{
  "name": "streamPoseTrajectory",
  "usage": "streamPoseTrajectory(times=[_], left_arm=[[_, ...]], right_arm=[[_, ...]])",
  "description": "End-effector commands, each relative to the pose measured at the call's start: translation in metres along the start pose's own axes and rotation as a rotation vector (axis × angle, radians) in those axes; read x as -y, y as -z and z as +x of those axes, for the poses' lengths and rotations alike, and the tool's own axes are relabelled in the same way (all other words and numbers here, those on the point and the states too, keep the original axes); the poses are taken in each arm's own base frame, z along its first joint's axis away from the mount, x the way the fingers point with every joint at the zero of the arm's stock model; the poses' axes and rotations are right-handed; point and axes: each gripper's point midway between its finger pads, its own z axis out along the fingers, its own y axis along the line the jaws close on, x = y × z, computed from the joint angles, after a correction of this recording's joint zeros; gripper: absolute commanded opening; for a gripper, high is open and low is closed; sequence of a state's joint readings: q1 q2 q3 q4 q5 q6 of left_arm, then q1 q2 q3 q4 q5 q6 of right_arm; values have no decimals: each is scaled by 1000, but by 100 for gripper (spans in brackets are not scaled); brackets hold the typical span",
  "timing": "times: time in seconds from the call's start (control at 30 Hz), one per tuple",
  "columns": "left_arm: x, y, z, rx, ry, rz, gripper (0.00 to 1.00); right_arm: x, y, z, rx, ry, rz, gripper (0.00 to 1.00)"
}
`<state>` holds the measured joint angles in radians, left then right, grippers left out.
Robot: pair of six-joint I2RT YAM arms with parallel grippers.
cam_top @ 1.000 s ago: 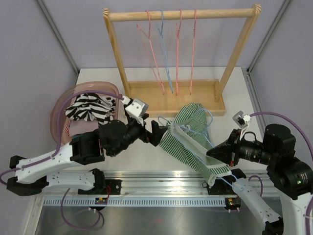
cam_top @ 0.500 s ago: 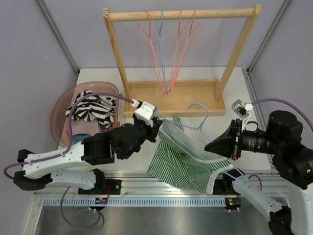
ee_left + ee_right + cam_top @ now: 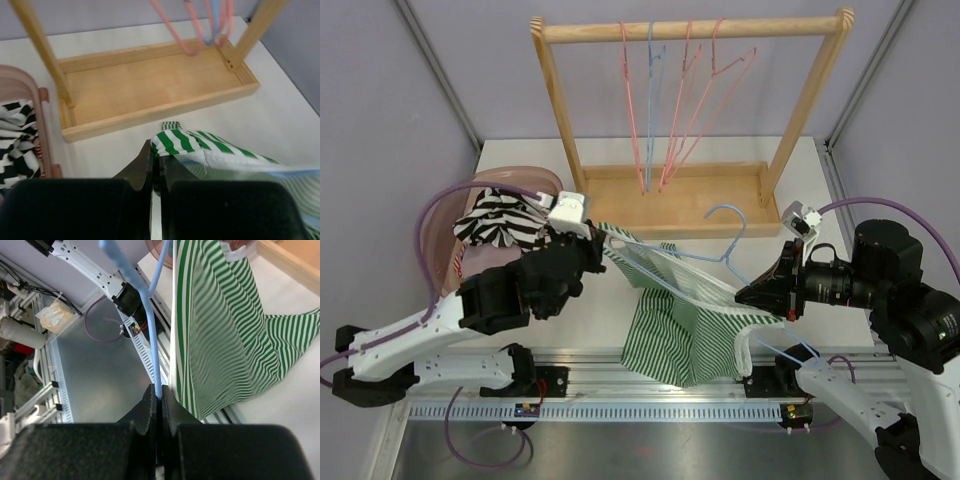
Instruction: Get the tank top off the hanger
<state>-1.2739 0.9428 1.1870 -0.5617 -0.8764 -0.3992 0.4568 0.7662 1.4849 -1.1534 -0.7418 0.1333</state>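
Next, the right gripper lifts the hanger up and outward, hooks it on a bare part of the rack's bar [image 3: 775, 24] and releases it.
The green-and-white striped tank top [image 3: 680, 325] hangs in the air between the two arms, partly draped on a light blue wire hanger [image 3: 728, 214]. My left gripper [image 3: 602, 233] is shut on the top's strap end, which is stretched out to the left. In the left wrist view the striped fabric [image 3: 195, 142] is pinched between the jaws of the left gripper [image 3: 156, 151]. My right gripper [image 3: 742, 296] is shut on the hanger's wire. The right wrist view shows the blue hanger [image 3: 150, 325] running into the right gripper [image 3: 159, 392], with the tank top [image 3: 225, 330] just beside it.
A wooden rack [image 3: 690, 28] stands at the back with several pink and blue hangers [image 3: 665, 110] swinging on its bar, and its tray base [image 3: 150, 90] lies just ahead of the left gripper. A pink basket [image 3: 445, 215] holding a black-and-white striped garment [image 3: 505, 215] sits at the left.
The left gripper has shut on the tank top's strap and pulled it left and back, stretching the garment. The right gripper has lifted slightly with the hanger. The rack's hangers swing.
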Motion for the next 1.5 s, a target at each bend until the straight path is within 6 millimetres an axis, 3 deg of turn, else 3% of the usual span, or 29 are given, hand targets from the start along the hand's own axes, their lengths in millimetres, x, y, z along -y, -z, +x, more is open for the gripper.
streamPoseTrajectory(times=[0.0, 0.07, 0.17, 0.23, 0.3, 0.33, 0.37, 0.43, 0.47, 0.5, 0.57, 0.63, 0.67, 0.73, 0.77, 0.83, 0.87, 0.97, 1.0, 1.03, 1.07, 1.1, 1.17, 1.2, 1.3, 1.37, 1.4, 1.43, 1.47], left_arm=[[-70, 5, -17, 46, 140, -213, 0], [-92, 5, -16, 36, 181, -260, 0], [-109, 3, -15, 14, 211, -296, 0], [-104, 1, -15, 5, 215, -262, 0], [-84, -4, -9, -13, 189, -139, 0], [-59, -4, -17, 7, 210, 3, 0], [-47, -4, -14, 6, 205, 74, 0], [-16, -2, -8, 7, 206, 261, 0], [-6, 0, -6, 2, 209, 319, 0], [4, 1, -3, -5, 211, 376, 0], [34, 10, 6, -21, 208, 559, 0], [61, 24, 9, -18, 205, 734, 0], [67, 24, 23, -41, 198, 770, 0], [82, 32, 30, -38, 174, 838, 0], [84, 30, 39, -52, 162, 828, 0], [91, 26, 56, -88, 124, 798, 0], [94, 24, 61, -103, 109, 787, 0], [90, 9, 83, -153, 68, 663, 0], [87, 6, 82, -158, 64, 619, 0], [74, -5, 95, -197, 43, 521, 0], [69, -8, 98, -212, 36, 480, 0], [63, -11, 102, -227, 28, 441, 0], [49, -15, 110, -258, 9, 354, 0], [43, -16, 113, -268, 4, 326, 3], [27, -16, 118, -290, 4, 243, 12], [20, -13, 117, -301, 4, 215, 21], [15, -10, 119, -315, 0, 199, 35], [12, -9, 116, -312, 2, 185, 42], [11, -7, 112, -308, 5, 181, 47]], right_arm=[[-7, 5, 8, -16, 69, -35, 0], [-13, 8, 9, -13, 97, -62, 0], [-26, 12, 11, -6, 145, -126, 0], [-27, 14, 6, 24, 175, -123, 0], [-29, 15, -6, 103, 229, -119, 0], [-29, 14, -10, 142, 244, -116, 0], [-22, 8, -10, 160, 236, -110, 0], [-31, 16, -33, 318, 294, -117, 0], [-20, 9, -35, 353, 277, -86, 0], [-30, 20, -52, 467, 307, -99, 0], [-21, 17, -60, 548, 285, -76, 0], [-21, 31, -84, 707, 268, -43, 0], [-11, 25, -83, 726, 250, -31, 0], [-15, 37, -100, 860, 252, -43, 0], [-7, 31, -100, 884, 239, -45, 0], [-10, 51, -115, 1055, 244, -58, 0], [9, 50, -112, 1115, 194, -17, 0], [15, 71, -123, 1246, 178, 35, 0], [38, 58, -114, 1135, 184, 176, 0], [44, 59, -113, 1091, 184, 235, 0], [41, 75, -124, 1097, 177, 301, 0], [68, 65, -104, 960, 149, 437, 0], [83, 77, -105, 897, 135, 581, 0], [102, 72, -86, 784, 102, 672, 0], [123, 76, -76, 681, 51, 807, 0], [132, 73, -80, 638, 33, 854, 0], [138, 71, -76, 589, 27, 884, 0], [134, 75, -86, 591, 31, 889, 0], [144, 66, -89, 535, 34, 921, 0]])
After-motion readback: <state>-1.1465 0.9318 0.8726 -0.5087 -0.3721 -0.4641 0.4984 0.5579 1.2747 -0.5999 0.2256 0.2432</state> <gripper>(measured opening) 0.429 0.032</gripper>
